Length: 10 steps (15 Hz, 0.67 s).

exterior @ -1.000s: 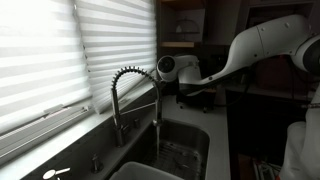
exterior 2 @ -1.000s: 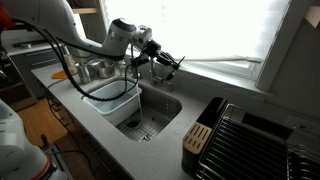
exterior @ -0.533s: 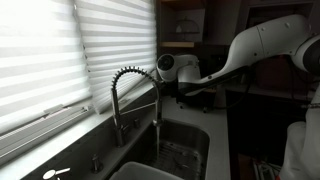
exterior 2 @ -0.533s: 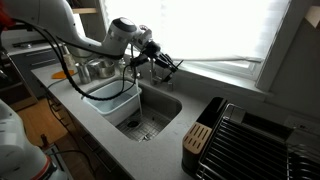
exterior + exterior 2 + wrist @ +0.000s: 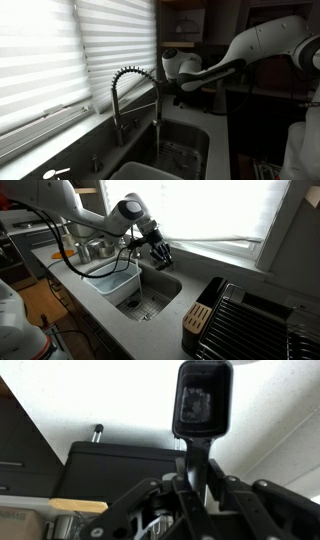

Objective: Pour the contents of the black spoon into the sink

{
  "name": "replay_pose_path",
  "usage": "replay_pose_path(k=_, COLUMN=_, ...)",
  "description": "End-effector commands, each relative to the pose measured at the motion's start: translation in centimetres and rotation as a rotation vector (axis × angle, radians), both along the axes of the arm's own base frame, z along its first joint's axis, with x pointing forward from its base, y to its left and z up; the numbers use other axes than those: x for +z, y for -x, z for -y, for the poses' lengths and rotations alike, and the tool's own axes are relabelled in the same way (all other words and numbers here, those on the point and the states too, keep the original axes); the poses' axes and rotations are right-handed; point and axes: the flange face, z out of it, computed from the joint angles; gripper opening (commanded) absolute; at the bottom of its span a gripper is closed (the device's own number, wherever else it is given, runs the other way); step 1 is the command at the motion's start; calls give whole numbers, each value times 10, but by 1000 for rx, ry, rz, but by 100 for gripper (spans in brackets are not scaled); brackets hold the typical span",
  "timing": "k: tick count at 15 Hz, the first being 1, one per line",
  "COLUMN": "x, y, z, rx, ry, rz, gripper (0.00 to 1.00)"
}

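Observation:
My gripper is still high up near the back edge of the sink (image 5: 188,152), so next it will bring the black spoon back toward my base, lower it to the bare counter between the sink and the wooden block and let it go.
In the wrist view my gripper (image 5: 196,488) is shut on the handle of the black spoon (image 5: 204,402). The spoon's squarish bowl points away from the wrist and holds some pale, wet-looking contents. In both exterior views the gripper (image 5: 181,92) (image 5: 160,253) hangs above the sink, next to the coil-spring faucet (image 5: 127,78). The sink (image 5: 188,152) (image 5: 152,302) is a deep steel basin below it. The spoon is just a thin, dark shape at the fingertips in the second exterior view.
A white tub (image 5: 112,281) sits at one end of the sink. Metal pots (image 5: 93,250) stand behind it. A dish rack (image 5: 255,320) and a wooden block (image 5: 197,318) lie on the counter. Window blinds (image 5: 50,60) run along the wall. A black box-shaped utensil holder (image 5: 105,465) shows in the wrist view.
The wrist has turned over the sink: the gripper and spoon, which stuck out sideways toward the window, now tip downward. The arm's position has shifted down and a little sideways.

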Motion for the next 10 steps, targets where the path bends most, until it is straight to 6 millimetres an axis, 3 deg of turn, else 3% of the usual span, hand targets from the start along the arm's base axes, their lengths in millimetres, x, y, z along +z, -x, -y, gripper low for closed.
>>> replay_pose_path(k=1, x=-15, y=18, z=29, rx=-151, ry=-130, rz=14, gripper=6)
replay_pose_path(k=10, x=-49, y=56, z=94, rx=-486, ry=-363, rz=169, gripper=6)
